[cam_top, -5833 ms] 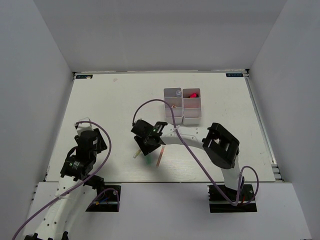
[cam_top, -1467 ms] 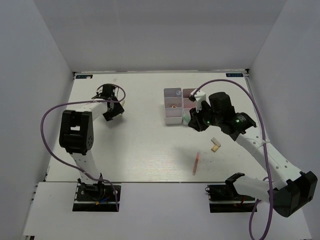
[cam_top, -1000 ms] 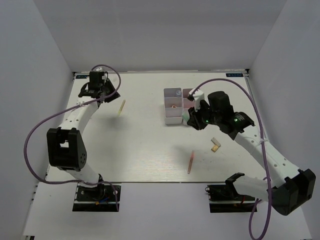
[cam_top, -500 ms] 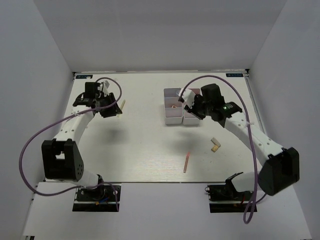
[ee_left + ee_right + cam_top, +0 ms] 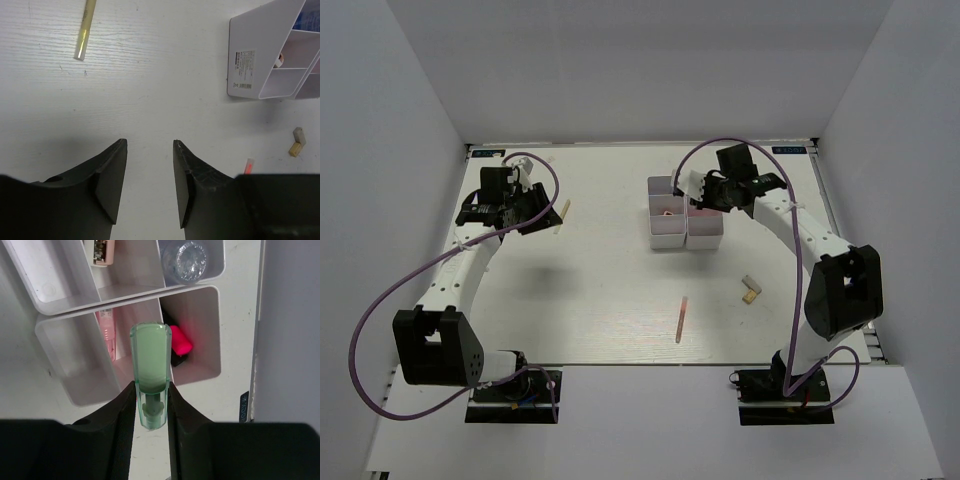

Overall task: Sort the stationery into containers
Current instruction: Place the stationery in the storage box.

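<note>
The green tube (image 5: 150,365) overlaps the divider beside the black marker, so next I should lower my right gripper and shift it over the organiser's section that holds the pink tube.
The white organiser (image 5: 667,238) stands at the back middle of the table. My right gripper (image 5: 705,192) hovers over its right column, shut on a translucent green tube (image 5: 150,365). Below the tube, the compartments hold a black marker with a pink cap (image 5: 180,342), a pink tube (image 5: 106,330) and a clear tube (image 5: 185,260). My left gripper (image 5: 150,142) is open and empty above bare table. A thin tan stick (image 5: 561,211) lies just right of it and shows in the left wrist view (image 5: 85,30). A pink-orange stick (image 5: 681,319) and a beige block (image 5: 751,290) lie on the table.
White walls close in the table on three sides. The organiser's labelled side wall (image 5: 242,62), the beige block (image 5: 297,142) and the pink-orange stick's end (image 5: 248,165) show at the right of the left wrist view.
My right gripper has moved farther back over the organiser's right column, still holding the green tube. My left gripper has shifted well away from me. The pink-orange stick is rolling to the left.
</note>
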Tool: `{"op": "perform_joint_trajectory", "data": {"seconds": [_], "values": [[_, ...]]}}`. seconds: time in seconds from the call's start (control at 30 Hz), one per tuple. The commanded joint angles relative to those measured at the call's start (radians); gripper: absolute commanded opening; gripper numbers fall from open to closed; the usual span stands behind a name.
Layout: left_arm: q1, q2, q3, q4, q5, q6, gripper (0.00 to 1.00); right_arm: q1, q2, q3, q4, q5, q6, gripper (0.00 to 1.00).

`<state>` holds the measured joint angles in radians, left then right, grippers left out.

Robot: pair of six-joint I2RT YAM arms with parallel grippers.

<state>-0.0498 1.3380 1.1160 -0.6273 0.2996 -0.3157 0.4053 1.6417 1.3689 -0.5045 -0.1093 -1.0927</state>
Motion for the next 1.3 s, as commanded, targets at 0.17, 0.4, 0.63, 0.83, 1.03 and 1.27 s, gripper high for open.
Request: {"op": "perform_joint_trajectory", "data": {"seconds": [0.17, 0.4, 0.63, 0.83, 1.03, 1.27], "values": [[-0.005, -0.002, 0.013, -0.009, 0.013, -0.006, 0.53, -0.022, 0.026, 0.019, -0.008, -0.076, -0.170, 0.00], [-0.005, 0.000, 0.010, -0.005, 0.010, -0.005, 0.53, -0.026, 0.059, 0.010, 0.010, -0.109, -0.194, 0.00], [-0.004, 0.003, 0.008, -0.005, 0.012, -0.003, 0.53, -0.036, 0.082, 0.007, 0.041, -0.110, -0.176, 0.00], [-0.005, 0.009, 0.011, -0.011, 0.019, -0.005, 0.53, -0.042, 0.110, 0.015, 0.050, -0.092, -0.171, 0.20], [-0.004, 0.018, 0.018, -0.022, 0.015, -0.003, 0.53, -0.052, 0.119, 0.004, 0.061, -0.089, -0.161, 0.45], [-0.004, 0.032, 0.022, -0.022, 0.018, -0.003, 0.54, -0.059, 0.099, -0.007, 0.070, -0.102, -0.141, 0.63]]}}
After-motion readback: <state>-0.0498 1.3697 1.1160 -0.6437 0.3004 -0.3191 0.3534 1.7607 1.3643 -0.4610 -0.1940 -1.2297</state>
